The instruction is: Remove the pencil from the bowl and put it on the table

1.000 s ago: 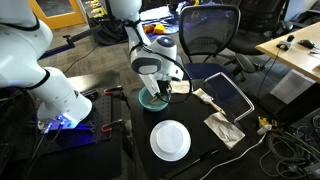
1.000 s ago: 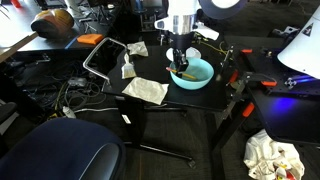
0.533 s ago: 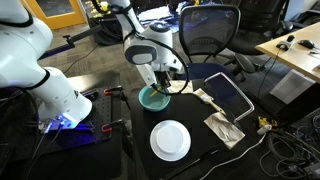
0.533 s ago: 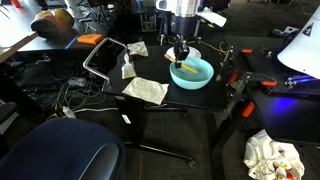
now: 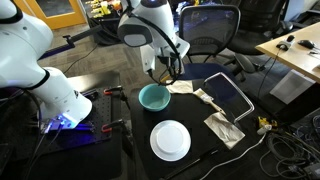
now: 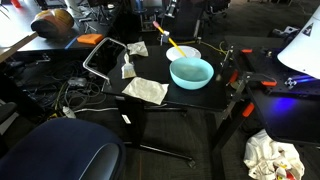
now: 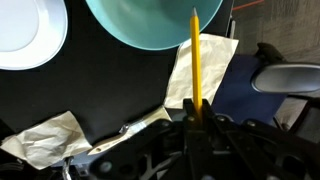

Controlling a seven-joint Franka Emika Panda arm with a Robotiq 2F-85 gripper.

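Note:
My gripper will next move away from the bowl and down, and let go of the pencil between the white plate [image 5: 170,140] and the pale brush, on bare black table.
The teal-green bowl [image 5: 153,97] stands on the black table [image 5: 195,135], behind the white plate [image 5: 170,140]. My gripper [image 5: 163,71] hangs well above and just behind the bowl, shut on a yellow pencil. In the wrist view the gripper [image 7: 196,108] pinches the pencil [image 7: 195,60] near one end, and the rest points out over the bowl's rim [image 7: 150,25]. In an exterior view the pencil [image 6: 170,44] hangs slanted in the air above the bowl [image 6: 191,72], which looks empty. The gripper is mostly above the top edge of that view.
A paintbrush and crumpled napkins [image 5: 222,128] lie beside the bowl. My own white robot base [image 5: 45,85] stands at one table end. An office chair [image 5: 210,30] is behind, and cables [image 6: 60,95] hang off the table edge.
My gripper has risen from inside the bowl, lifting the pencil clear of it. The bowl and plate have not moved.

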